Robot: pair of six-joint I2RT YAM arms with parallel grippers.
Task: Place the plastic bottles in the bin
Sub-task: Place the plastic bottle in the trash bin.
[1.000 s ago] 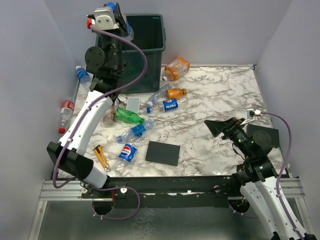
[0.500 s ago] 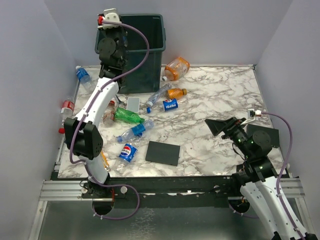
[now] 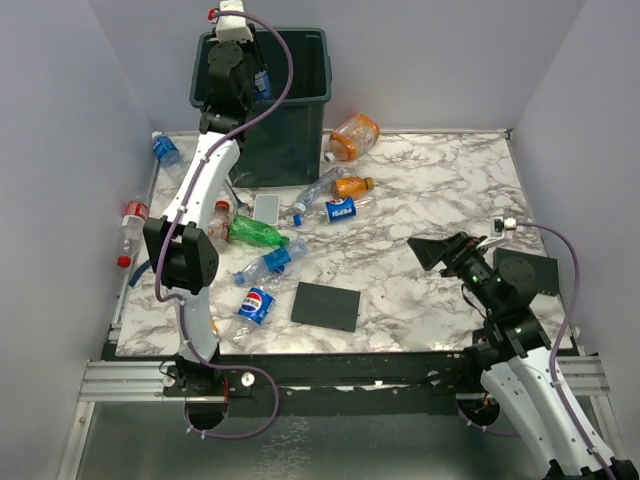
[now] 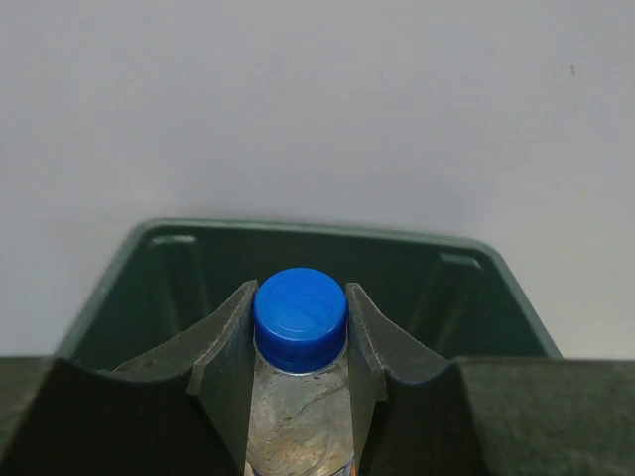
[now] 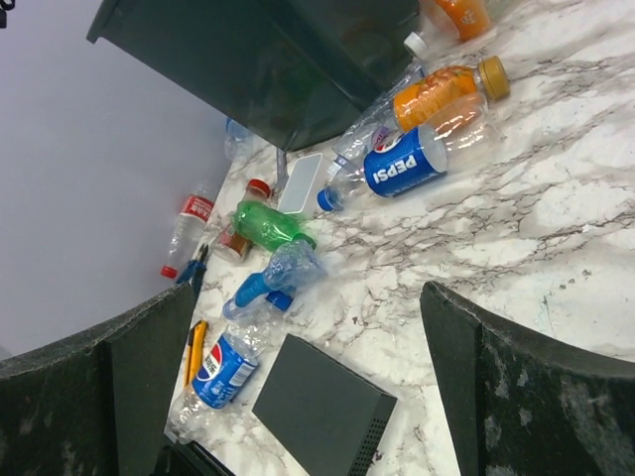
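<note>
The left gripper swings to the right in the top view over the bin's opening [image 3: 292, 66] [image 4: 402, 290] next and releases the clear bottle, since the opening spreads that way.
The dark green bin [image 3: 300, 75] stands at the back left of the table. My left gripper [image 3: 256, 78] reaches over its near left rim, shut on a clear plastic bottle with a blue cap [image 4: 300, 319]. The left wrist view shows the bin's open mouth [image 4: 149, 238] right behind the cap. More plastic bottles lie on the marble: a big orange one [image 3: 352, 137], a small orange one [image 3: 352, 185], a Pepsi one [image 3: 340, 209], a green one [image 3: 255, 232] and another Pepsi one [image 3: 256, 304]. My right gripper [image 3: 430, 250] hovers open at the right with nothing in it.
A flat black square plate [image 3: 326, 306] lies near the front edge, and another [image 3: 530, 270] at the right by my right arm. A yellow-handled tool [image 5: 193, 352] and blue-handled pliers [image 5: 196, 263] lie at the left. Two bottles [image 3: 165, 150] [image 3: 130, 222] lie by the left wall.
My left arm has stretched farther back and carried the blue-capped bottle from beside the bin's left corner to over its rim. The right arm has barely moved.
</note>
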